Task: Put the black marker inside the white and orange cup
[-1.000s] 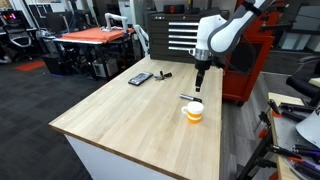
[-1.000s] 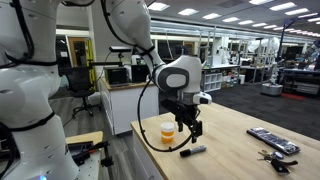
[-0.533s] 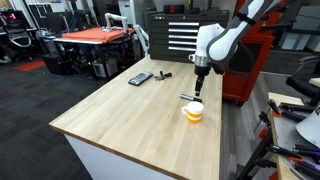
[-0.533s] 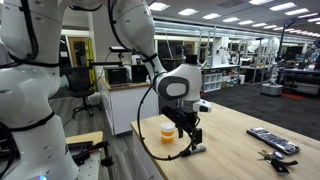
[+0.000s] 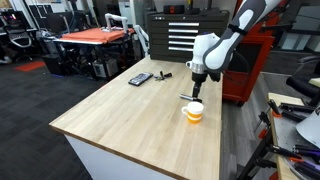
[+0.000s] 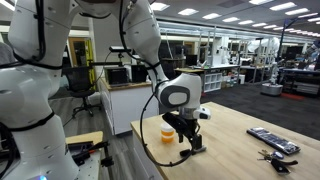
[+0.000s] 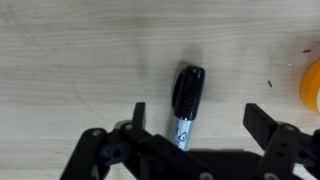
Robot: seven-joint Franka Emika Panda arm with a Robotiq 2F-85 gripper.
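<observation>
I should next move my gripper down over the marker's grey body (image 7: 182,126), right beside its black cap, and close there, because the marker is already between the two open fingers.
The black marker (image 7: 186,100) lies flat on the wooden table, with a black cap and a grey barrel. In the wrist view it sits between my two open fingers, touching neither. My gripper (image 7: 200,115) is open and low over it. In an exterior view the gripper (image 5: 197,89) hangs just above the marker (image 5: 188,97), behind the white and orange cup (image 5: 194,111). In the other view the gripper (image 6: 194,142) stands beside the cup (image 6: 167,129) and hides part of the marker. The cup's orange edge (image 7: 312,80) shows at the right of the wrist view.
A flat dark rectangular device (image 5: 140,78) and a short chunky dark object (image 5: 165,74) lie at the far end of the table; the device also shows in the other exterior view (image 6: 272,140). The cup stands near the table edge (image 5: 222,120). A red tool cabinet (image 5: 258,70) stands behind.
The arm has come down over the last second, bringing the open gripper from above the table to around the marker. The marker and the cup have not moved.
</observation>
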